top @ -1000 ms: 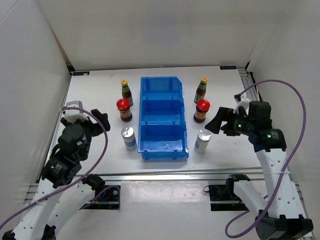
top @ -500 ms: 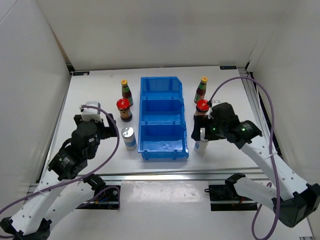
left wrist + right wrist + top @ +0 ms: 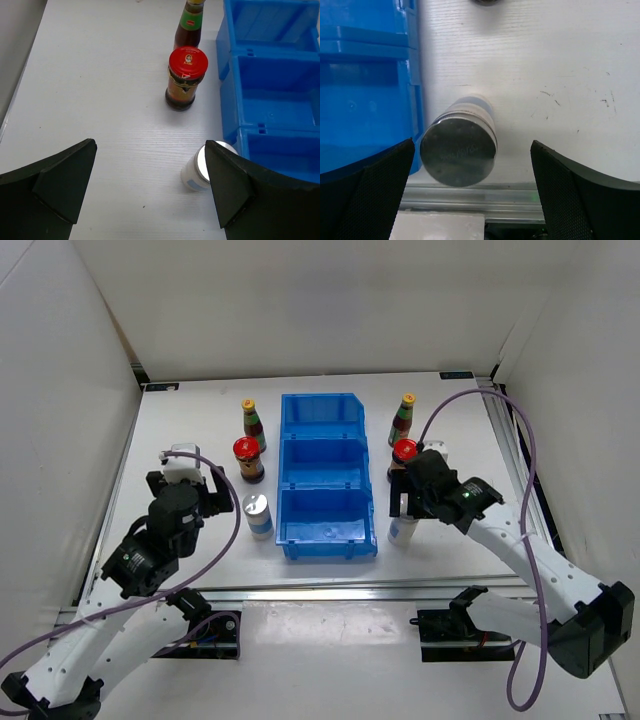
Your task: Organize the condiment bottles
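Note:
My right gripper should go straight down next onto the white-blue bottle's silver top (image 3: 459, 150) and close its fingers around the sides of the top, because the silver top already shows between my open fingers.
Six bottles stand beside the blue bin (image 3: 325, 440). On its left are a slim yellow-capped bottle (image 3: 252, 423), a red-lidded jar (image 3: 248, 459) and a white-blue silver-topped bottle (image 3: 257, 515). On its right are a slim bottle (image 3: 403, 418), a red-lidded jar (image 3: 403, 450) and a white-blue bottle (image 3: 402, 532). My right gripper (image 3: 405, 505) is open above that bottle (image 3: 460, 147), its fingers either side and apart from it. My left gripper (image 3: 220, 498) is open and empty; the left silver-topped bottle (image 3: 192, 175) stands just beside its right finger (image 3: 235, 185).
The bin's three compartments (image 3: 272, 75) hold nothing. Its wall (image 3: 365, 75) is close to my right gripper's left finger. The metal rail at the table's front edge (image 3: 470, 200) lies just below the right bottle. White walls enclose the table.
My right arm has swung left and down over the right white-blue bottle. My left arm has moved right, toward the left row. Both grippers stay open. No bottle has moved.

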{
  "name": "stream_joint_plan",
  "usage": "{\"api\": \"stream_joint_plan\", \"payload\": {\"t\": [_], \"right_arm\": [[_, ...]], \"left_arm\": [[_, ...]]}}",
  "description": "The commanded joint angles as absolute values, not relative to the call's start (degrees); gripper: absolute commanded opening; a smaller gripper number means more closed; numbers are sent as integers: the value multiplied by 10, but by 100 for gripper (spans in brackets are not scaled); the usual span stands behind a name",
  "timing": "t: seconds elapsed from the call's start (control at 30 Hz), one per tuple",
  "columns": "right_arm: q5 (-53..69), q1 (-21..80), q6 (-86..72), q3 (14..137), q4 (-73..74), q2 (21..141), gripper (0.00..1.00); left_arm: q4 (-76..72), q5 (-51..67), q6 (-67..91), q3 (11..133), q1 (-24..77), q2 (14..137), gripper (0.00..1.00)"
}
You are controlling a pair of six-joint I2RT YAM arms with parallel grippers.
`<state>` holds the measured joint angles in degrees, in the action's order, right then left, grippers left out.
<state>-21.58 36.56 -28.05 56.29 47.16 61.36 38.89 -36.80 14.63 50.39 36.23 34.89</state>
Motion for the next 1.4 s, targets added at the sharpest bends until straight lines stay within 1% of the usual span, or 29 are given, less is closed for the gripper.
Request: {"api": "stream_joint_plan", "payload": {"t": [0.0,0.13,0.33,0.53,0.57,0.67,0.7,0.77,0.97,1.03,1.17,1.23,1.37], "right_arm": [[-243,370,-297,536,424,623,100],[-217,370,-302,492,371,623,100],[-217,370,-302,481,360,634,99],[-212,370,-286,481,342,667,85],[-207,370,-286,486,342,672,78],[-207,370,-286,491,347,678,66],[-207,370,-286,491,357,678,59],[-214,370,-286,504,367,678,49],[-247,370,-291,564,430,634,34],[-262,375,-286,589,450,623,27],[-263,388,-280,649,463,601,23],[-254,395,-279,672,457,601,23],[-249,437,-260,730,443,643,23]], "left_arm": [[368,-401,135,478,365,349,100],[348,-417,124,452,365,328,100],[331,-417,118,440,365,322,100],[331,-422,118,440,365,332,100],[331,-422,113,440,365,332,100],[326,-422,113,435,365,332,100],[326,-422,113,435,365,332,100],[326,-422,113,435,365,332,100],[326,-422,113,435,365,337,100],[326,-422,113,435,365,343,100],[326,-422,113,435,365,353,100],[326,-422,113,435,365,353,100],[326,-422,113,435,365,353,100]]}}
